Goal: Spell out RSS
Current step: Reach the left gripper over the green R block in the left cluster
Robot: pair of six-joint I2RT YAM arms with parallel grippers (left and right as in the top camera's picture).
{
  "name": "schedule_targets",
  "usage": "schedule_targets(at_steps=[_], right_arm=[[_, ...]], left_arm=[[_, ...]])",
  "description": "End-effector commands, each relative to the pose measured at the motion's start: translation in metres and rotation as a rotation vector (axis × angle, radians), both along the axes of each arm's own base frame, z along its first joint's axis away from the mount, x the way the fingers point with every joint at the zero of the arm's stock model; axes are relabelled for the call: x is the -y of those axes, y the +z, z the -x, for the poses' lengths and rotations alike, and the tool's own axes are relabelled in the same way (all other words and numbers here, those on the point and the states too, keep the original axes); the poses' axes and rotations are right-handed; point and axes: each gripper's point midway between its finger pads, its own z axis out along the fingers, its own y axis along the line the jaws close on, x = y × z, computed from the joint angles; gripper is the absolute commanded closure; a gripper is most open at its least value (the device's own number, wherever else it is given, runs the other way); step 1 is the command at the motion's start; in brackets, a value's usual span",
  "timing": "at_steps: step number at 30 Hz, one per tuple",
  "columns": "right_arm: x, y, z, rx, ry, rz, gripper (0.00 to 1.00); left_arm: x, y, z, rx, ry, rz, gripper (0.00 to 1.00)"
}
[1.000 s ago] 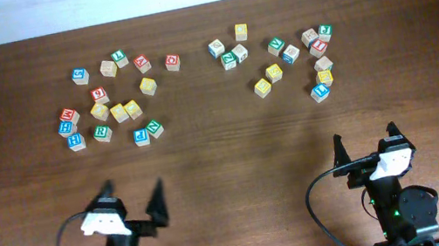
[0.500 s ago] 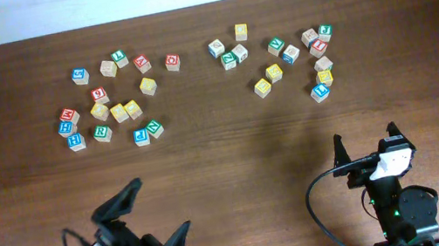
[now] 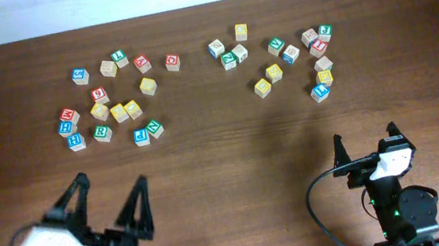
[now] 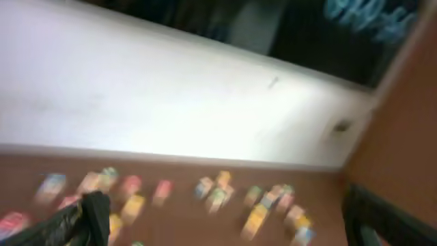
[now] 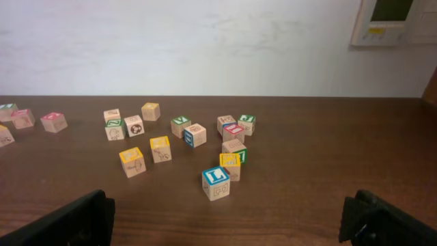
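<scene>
I should next move my left gripper outward, tilt its fingers down and lower it over the pale cube with the green R [image 3: 103, 133], because RSS begins with that letter.
The pale cube with a green R [image 3: 102, 132] lies in the left cluster of letter cubes. Yellow-faced cubes lie near it [image 3: 119, 112] and in the right cluster [image 3: 262, 87]; their letters are too small to read. My left gripper [image 3: 108, 202] is open and empty, well in front of the left cluster; its wrist view [image 4: 225, 205] is motion-blurred. My right gripper [image 3: 366, 146] is open and empty, in front of the right cluster. The right wrist view [image 5: 229, 212] shows yellow cubes [image 5: 132, 162] ahead of the fingers.
Many other cubes with red, blue and green letters form two clusters across the far half of the table [image 3: 225, 157]. A blue L cube [image 5: 216, 182] is the nearest to my right gripper. A white wall runs along the far edge.
My left arm has swung left and turned, its gripper still open, which blurs its wrist view. The right arm and the cubes have not moved.
</scene>
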Motion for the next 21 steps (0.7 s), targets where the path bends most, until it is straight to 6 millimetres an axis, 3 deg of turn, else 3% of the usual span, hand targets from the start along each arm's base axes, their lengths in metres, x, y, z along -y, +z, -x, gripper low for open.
schedule_targets(at_steps=[1,5,9,13,16,21], right_arm=[[0.001,-0.003,0.000,-0.005,-0.005,0.007,0.01],[0.001,-0.003,0.000,-0.005,-0.005,0.007,0.02],[0.001,-0.003,0.000,-0.005,-0.005,0.007,0.02],[0.001,-0.003,0.000,-0.005,-0.005,0.007,0.02],[0.001,-0.003,0.000,-0.005,-0.005,0.007,0.02],[0.001,-0.003,0.000,-0.005,-0.005,0.007,0.02]], left_arm=[[-0.014,0.006,-0.026,-0.178,0.053,-0.271,0.01],[0.022,0.004,-0.041,-0.360,-0.194,-0.232,0.01],[0.018,-0.019,-0.068,-0.487,-0.186,-0.222,0.01],[-0.010,-0.059,-0.092,-0.786,-0.045,-0.229,0.01],[-0.044,-0.087,-0.104,-1.043,0.100,-0.331,0.01],[-0.069,-0.129,-0.144,-1.206,0.194,-0.428,0.01]])
